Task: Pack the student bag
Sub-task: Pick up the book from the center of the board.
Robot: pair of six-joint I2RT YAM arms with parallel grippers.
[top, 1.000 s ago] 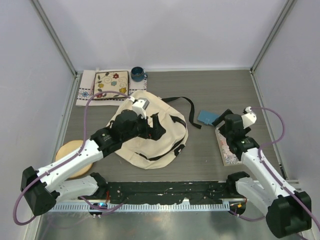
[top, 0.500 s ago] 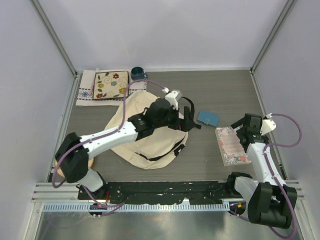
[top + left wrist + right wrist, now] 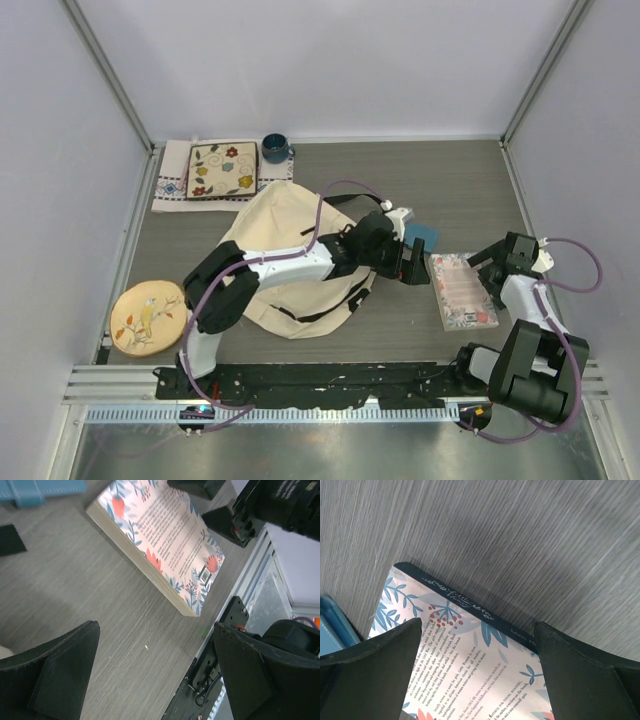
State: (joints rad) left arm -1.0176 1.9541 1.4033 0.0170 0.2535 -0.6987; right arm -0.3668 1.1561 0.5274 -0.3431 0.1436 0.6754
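Observation:
The book's page edge nearest the bag comes next for my open left gripper, which moves down to it, since the book lies flat and this edge faces the gripper's fingers.
The student bag point(image 3: 285, 255), cream fabric with black straps, lies flat in the middle of the table. My left arm reaches across it, and my left gripper point(image 3: 410, 262) hangs open and empty just past the bag's right edge, next to a floral paperback book point(image 3: 463, 290). In the left wrist view the open left gripper point(image 3: 157, 680) is over bare table, with the book point(image 3: 160, 535) ahead. My right gripper point(image 3: 497, 264) is open at the book's far right corner. In the right wrist view it point(image 3: 480, 675) hovers over the book point(image 3: 470, 675).
A small blue case point(image 3: 421, 235) lies just beyond the book, and also shows in the left wrist view point(image 3: 40, 487). A floral cloth point(image 3: 225, 168) and blue mug point(image 3: 276, 148) sit back left. A round bird coaster point(image 3: 148, 316) lies front left. A metal rail point(image 3: 330, 385) runs along the front.
My left arm has swung right, from over the bag's middle to beside the book. My right gripper has moved right, from beside the blue case to the book's right corner.

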